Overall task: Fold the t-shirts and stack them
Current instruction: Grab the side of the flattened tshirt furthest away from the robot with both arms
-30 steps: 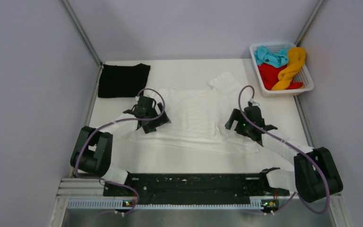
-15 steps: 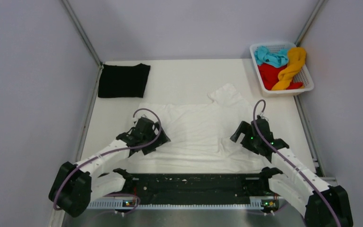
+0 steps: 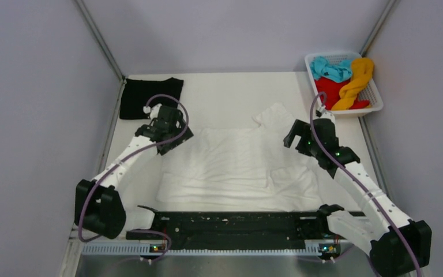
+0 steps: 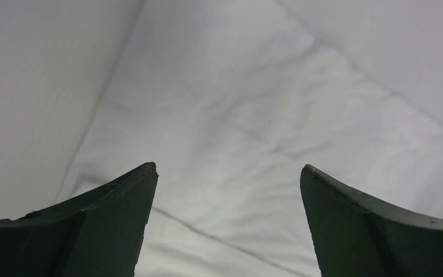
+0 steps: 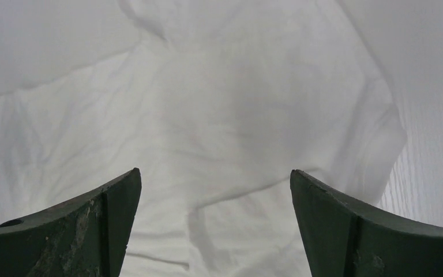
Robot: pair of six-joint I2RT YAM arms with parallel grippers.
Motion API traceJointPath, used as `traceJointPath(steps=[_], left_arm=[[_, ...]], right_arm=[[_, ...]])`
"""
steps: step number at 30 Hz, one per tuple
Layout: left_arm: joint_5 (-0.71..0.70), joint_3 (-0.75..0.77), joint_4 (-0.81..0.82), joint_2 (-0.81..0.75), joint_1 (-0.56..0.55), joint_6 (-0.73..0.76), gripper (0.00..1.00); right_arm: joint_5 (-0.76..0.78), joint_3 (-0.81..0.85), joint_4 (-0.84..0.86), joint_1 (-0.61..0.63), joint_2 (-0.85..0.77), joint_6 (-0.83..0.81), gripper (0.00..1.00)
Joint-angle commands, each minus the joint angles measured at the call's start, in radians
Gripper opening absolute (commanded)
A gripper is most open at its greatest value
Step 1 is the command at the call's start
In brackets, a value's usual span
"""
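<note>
My open left gripper will move down and outward onto the white t-shirt's far corner by the black one, because the shirt's edges come together beyond its fingers.
The white t-shirt [image 3: 236, 164] lies spread on the table, wrinkled, with one sleeve sticking out at the far right [image 3: 276, 115]. It fills the left wrist view [image 4: 225, 115] and the right wrist view [image 5: 219, 115]. A folded black t-shirt [image 3: 147, 97] lies at the far left corner. Teal [image 3: 330, 68], red [image 3: 331, 92] and yellow-orange [image 3: 355, 81] shirts lie in the basket. My left gripper [image 3: 172, 135] is open and empty above the white shirt's far left corner. My right gripper [image 3: 297, 138] is open and empty above the shirt's right side, near the sleeve.
The white lattice basket [image 3: 375, 107] stands at the far right corner. Grey walls close in the table on the left, right and back. A black rail [image 3: 236, 222] runs along the near edge between the arm bases.
Both arms have risen higher above the shirt, the left also moving a little to the left, the right almost straight up. The shirt's near edge now lies closer to the rail.
</note>
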Motion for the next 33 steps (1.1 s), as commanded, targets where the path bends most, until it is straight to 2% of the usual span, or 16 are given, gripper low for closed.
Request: traceJointPath(steps=[1,5,7,10,16,21,22,24,26,33], left_arm=[[0.0,0.156,0.063,0.17,0.185,0.163,0.99],[0.01,0.368,0.08,0.392,0.257,0.252,0.99],[0.009,0.484,0.031,0.506,0.29,0.258,0.94],[-0.01,0.568,0.001,0.64,0.324,0.271,0.87],[0.078,0.601,0.026,0.768,0.358,0.291,0.73],[0.109,0.621,0.016,0.837,0.358,0.287,0.66],[0.123,0.621,0.014,0.846,0.358,0.285,0.63],[0.16,0.612,0.015,0.853,0.358,0.287,0.47],[0.189,0.582,0.027,0.834,0.358,0.29,0.36],[0.184,0.474,0.053,0.743,0.355,0.3,0.37]], right_arm=[[0.079,0.113,0.168,-0.003,0.097,-0.109,0.99],[0.126,0.187,0.281,-0.018,0.231,-0.138,0.99],[0.108,0.23,0.303,-0.03,0.294,-0.152,0.99],[0.081,0.273,0.332,-0.048,0.378,-0.176,0.99],[0.059,0.306,0.365,-0.083,0.465,-0.206,0.99],[0.025,0.315,0.378,-0.1,0.501,-0.211,0.99],[0.02,0.315,0.378,-0.102,0.507,-0.211,0.99],[0.019,0.317,0.378,-0.103,0.514,-0.214,0.99],[0.025,0.325,0.375,-0.105,0.522,-0.217,0.99],[0.077,0.426,0.341,-0.105,0.617,-0.243,0.99]])
